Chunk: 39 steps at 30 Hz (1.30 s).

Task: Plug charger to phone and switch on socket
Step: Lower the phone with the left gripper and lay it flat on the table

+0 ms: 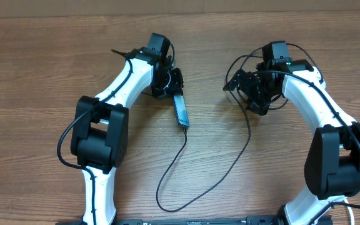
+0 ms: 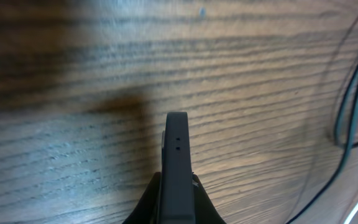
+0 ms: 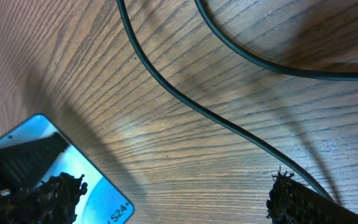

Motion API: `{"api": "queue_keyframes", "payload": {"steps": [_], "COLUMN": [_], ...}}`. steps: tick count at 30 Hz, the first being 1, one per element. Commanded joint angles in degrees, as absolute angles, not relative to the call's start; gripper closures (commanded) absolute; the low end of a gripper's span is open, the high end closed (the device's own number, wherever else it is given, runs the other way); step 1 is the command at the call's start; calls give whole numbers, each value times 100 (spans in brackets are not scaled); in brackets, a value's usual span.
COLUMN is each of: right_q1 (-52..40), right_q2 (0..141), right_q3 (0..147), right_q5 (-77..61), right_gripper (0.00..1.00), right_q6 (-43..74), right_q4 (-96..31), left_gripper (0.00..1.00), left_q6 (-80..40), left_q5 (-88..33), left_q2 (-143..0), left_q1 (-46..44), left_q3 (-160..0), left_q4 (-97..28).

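Observation:
I will move my left gripper down and slightly back next, to lower the phone (image 1: 180, 111) onto the table.
My left gripper (image 1: 172, 86) is shut on the far end of the phone (image 1: 180, 111), which stands tilted on its long edge. In the left wrist view its dark edge (image 2: 176, 149) sticks out between the jaws of that gripper (image 2: 176, 182). The charger (image 1: 174, 164), a thin black cable, meets the phone's near end and loops across the table to my right gripper (image 1: 245, 94), where its other end is hidden. The right gripper (image 3: 173, 193) is open over bare wood, with the phone's blue screen (image 3: 86, 168) by its left finger and the cable (image 3: 185, 102) crossing ahead. The socket is out of view.
The wooden table (image 1: 42, 69) fills all views. A second black cable (image 3: 260, 59) runs across the top right of the right wrist view. Black cables (image 2: 348, 93) also hang at the right of the left wrist view.

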<state>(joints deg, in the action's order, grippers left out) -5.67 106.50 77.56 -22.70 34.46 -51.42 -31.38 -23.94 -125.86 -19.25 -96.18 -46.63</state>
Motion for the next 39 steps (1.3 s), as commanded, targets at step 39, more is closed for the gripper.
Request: {"api": "queue_keyframes", "payload": {"steps": [39], "right_q1": [-578], "right_q2": [10543], "right_q3": [7861], "right_q5": [-2303], "right_gripper": [1], "right_q6": [3400], "right_q4": [-5109], "left_gripper": [73], "left_q6": [-3168], "left_q5": [-2357], "left_q2": [-12536], "left_q1": [-2001], "left_q3": [-9109], "left_q4": [-4609]}}
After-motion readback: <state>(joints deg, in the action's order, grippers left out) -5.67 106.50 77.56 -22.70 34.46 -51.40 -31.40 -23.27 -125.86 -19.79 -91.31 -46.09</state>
